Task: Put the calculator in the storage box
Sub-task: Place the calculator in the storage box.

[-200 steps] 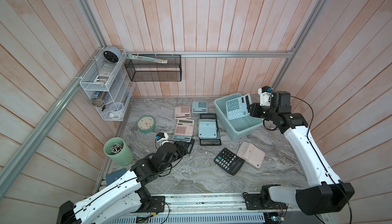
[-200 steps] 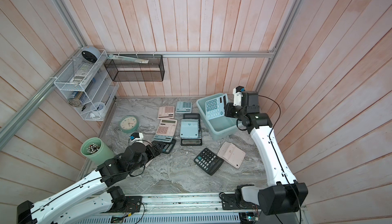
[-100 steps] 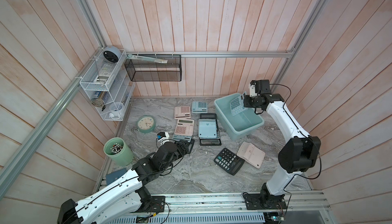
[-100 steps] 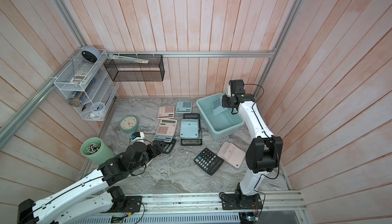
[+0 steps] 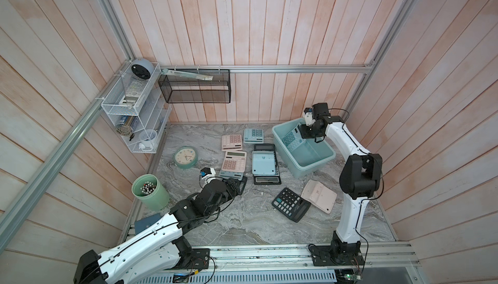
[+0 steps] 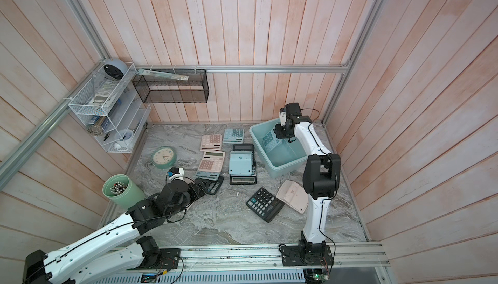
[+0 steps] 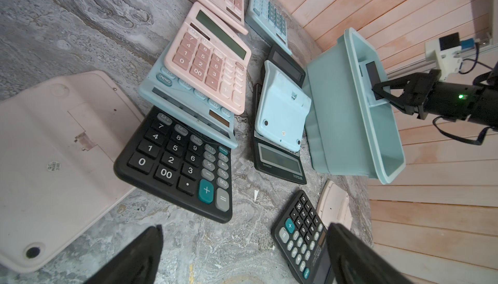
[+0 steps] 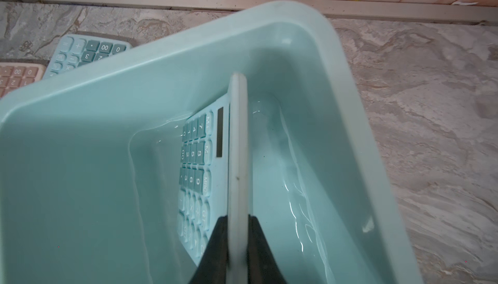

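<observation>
The light blue calculator [image 5: 292, 138] already sits tilted between the storage box's sides, so my right gripper eases down toward the box's bottom next and releases the calculator's top edge.
My right gripper [image 5: 303, 132] [image 6: 279, 133] is shut on the top edge of a light blue calculator [image 5: 292, 138] [image 6: 270, 140]. It holds the calculator tilted inside the pale teal storage box [image 5: 310, 153] [image 6: 285, 153] at the back right. In the right wrist view the jaws [image 8: 237, 218] pinch the calculator [image 8: 196, 156] edge-on, low between the storage box walls [image 8: 107, 134]. My left gripper [image 5: 237, 185] [image 7: 245, 227] stands open, low over the table, beside a black calculator [image 7: 177, 161]. It holds nothing.
Several calculators lie on the table: pink [image 5: 234, 158], blue face-down [image 5: 264, 162], black [image 5: 289, 204], pink face-down [image 5: 319, 195]. A round clock [image 5: 185, 157] and a green pen cup [image 5: 149, 192] stand at the left. A black mesh basket [image 5: 195, 90] and a wire shelf [image 5: 129, 102] hang on the walls.
The right gripper has carried the blue calculator from above the box's rim down into the box, and its arm has folded upright. The left arm has not moved.
</observation>
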